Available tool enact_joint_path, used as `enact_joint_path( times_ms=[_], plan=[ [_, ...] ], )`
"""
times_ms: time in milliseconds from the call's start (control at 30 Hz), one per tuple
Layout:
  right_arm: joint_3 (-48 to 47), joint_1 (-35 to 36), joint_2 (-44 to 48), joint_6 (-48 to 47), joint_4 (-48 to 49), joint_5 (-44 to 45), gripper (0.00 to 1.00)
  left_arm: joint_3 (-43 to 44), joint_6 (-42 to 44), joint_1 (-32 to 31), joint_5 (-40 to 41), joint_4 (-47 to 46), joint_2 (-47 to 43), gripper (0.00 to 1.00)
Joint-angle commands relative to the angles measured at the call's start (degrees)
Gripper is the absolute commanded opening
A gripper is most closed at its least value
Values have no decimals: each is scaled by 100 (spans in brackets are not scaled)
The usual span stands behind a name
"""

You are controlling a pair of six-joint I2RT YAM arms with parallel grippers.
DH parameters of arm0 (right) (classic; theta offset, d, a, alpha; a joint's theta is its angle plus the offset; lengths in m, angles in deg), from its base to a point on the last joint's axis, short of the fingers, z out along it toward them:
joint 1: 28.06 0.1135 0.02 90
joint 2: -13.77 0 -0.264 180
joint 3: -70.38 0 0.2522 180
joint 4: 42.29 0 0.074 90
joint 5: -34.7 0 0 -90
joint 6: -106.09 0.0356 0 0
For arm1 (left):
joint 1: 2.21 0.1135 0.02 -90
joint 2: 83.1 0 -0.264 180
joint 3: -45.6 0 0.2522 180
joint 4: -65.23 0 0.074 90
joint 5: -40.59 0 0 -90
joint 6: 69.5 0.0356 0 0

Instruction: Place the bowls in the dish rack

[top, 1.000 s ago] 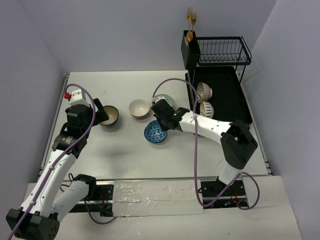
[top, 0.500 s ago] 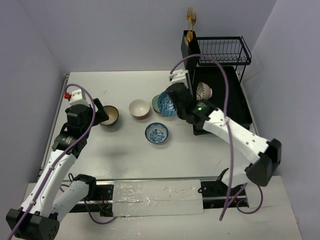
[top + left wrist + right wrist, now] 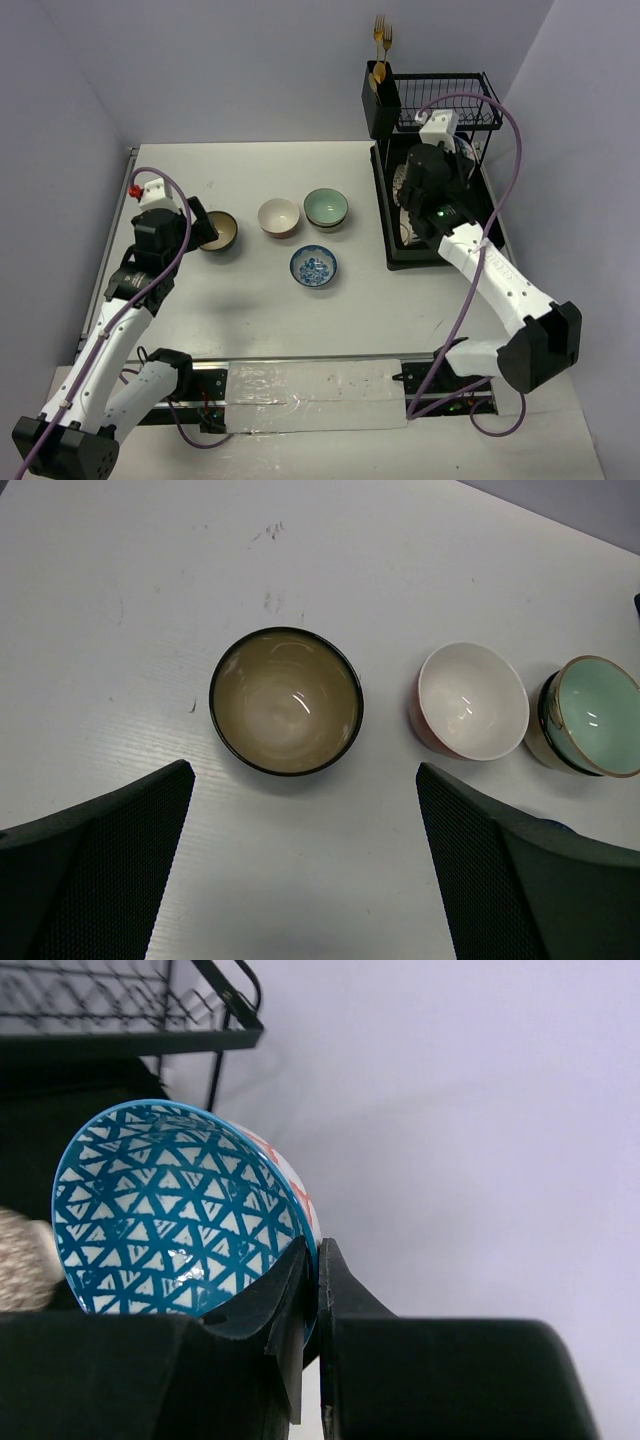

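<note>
My right gripper should next turn and lower toward the farther brown-white bowl (image 3: 399,184) (image 3: 24,1262) and release the held bowl there, because the held bowl is still above the rack's tray.
My right gripper (image 3: 318,1260) is shut on the rim of a blue triangle-patterned bowl (image 3: 170,1210) with a white and red outside. It holds the bowl tilted over the black dish rack (image 3: 470,215), above the rack's tray in the top view (image 3: 440,175). Two brown-white patterned bowls (image 3: 403,186) stand in the rack; one shows at the right wrist view's left edge (image 3: 18,1260). My left gripper (image 3: 303,780) is open and empty just short of the tan dark-rimmed bowl (image 3: 286,700). The white bowl (image 3: 472,700), mint green bowl (image 3: 590,715) and a small blue patterned bowl (image 3: 313,266) sit on the table.
A black cutlery holder (image 3: 381,100) with gold forks (image 3: 381,35) stands at the rack's far left corner. A raised wire shelf (image 3: 445,100) spans the rack's back. Walls close in on both sides of the table (image 3: 250,310).
My right arm lifted the blue triangle-patterned bowl from the table's middle and carried it right to over the dish rack, uncovering the small blue patterned bowl it was stacked in. The left arm has not moved.
</note>
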State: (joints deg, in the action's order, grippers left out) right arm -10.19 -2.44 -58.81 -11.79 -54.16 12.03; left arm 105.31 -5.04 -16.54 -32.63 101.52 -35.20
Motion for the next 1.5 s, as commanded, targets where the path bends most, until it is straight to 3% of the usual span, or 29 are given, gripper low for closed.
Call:
enact_joint_path(
  times_ms=[0,167,833,1467],
  plan=[
    [80,-303,-221,-482,1155,62,0,45,119,-17,-43,-125,79,99],
    [141,-768,-809,-192,1305,-500,0,45,137,-17,-8,-125,211,99],
    [-395,-1306,-3051,-719,2166,-423,0,-201,339,114,309,-784,351,99],
    [-351,-1280,-3720,-1211,2666,-291,0,-166,348,246,159,-820,607,98]
  ],
)
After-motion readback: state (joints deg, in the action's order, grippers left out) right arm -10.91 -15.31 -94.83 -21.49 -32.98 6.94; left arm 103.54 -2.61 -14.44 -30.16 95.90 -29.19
